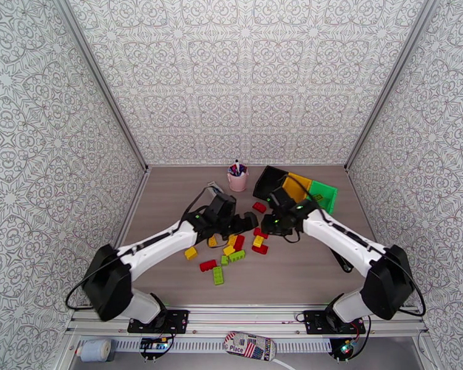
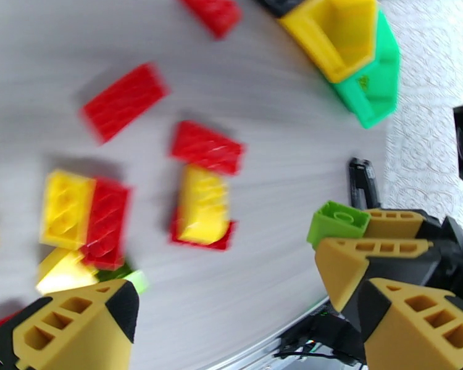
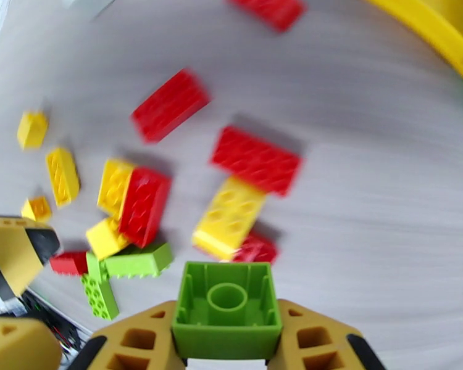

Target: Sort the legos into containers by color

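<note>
My right gripper moves outward next over the open top of the green container standing there, matching my lime green brick (image 3: 226,297), and releases the brick.
Red, yellow and lime green legos (image 1: 231,249) lie scattered mid-table, and the wrist views show them too, among them a yellow brick (image 3: 228,217) leaning on a red one (image 2: 207,148). My right gripper (image 3: 226,319) is shut on a lime green brick (image 3: 226,297), held hollow side up just above the pile's right edge (image 1: 270,227). In the left wrist view that brick (image 2: 336,222) sits between tan fingers (image 2: 379,248). My left gripper (image 2: 244,316) hovers open over the pile (image 1: 249,221), holding nothing. The containers stand at the back right: black (image 1: 270,180), yellow (image 1: 296,187), green (image 1: 323,195).
A pink cup (image 1: 237,178) with pens stands behind the pile, left of the bins. The two grippers are close together over the bricks. Patterned walls close in the table on three sides.
</note>
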Controlling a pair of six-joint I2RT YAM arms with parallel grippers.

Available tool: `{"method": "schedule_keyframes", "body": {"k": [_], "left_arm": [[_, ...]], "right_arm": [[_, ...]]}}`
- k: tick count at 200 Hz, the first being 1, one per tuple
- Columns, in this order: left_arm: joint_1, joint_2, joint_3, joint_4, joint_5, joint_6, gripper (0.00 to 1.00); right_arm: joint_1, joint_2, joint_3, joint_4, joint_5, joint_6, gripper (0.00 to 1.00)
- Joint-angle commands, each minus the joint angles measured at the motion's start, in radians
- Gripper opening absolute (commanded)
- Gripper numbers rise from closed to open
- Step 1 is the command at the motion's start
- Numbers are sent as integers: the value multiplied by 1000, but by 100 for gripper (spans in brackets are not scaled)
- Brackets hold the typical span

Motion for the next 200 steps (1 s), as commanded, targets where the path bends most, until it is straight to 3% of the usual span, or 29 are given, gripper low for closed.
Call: {"method": "schedule_keyframes", "body": {"k": [1, 86, 145, 171, 200], "left_arm": [[-14, 74, 113, 42, 88, 51, 99], [-71, 426, 608, -102, 200, 133, 99], [-60, 638, 1047, -299, 223, 194, 99], [-50, 692, 1134, -325, 236, 192, 99], [-33, 678, 1122, -336, 230, 201, 99]], "right_arm": [[-88, -39, -14, -43, -22, -33, 20], [-514, 21, 112, -135, 54, -121, 19], [-614, 271, 361, -183, 76, -151, 20], [-626, 367, 472, -218, 72, -152, 32], [-625, 422, 563, -254, 67, -159, 48]]}}
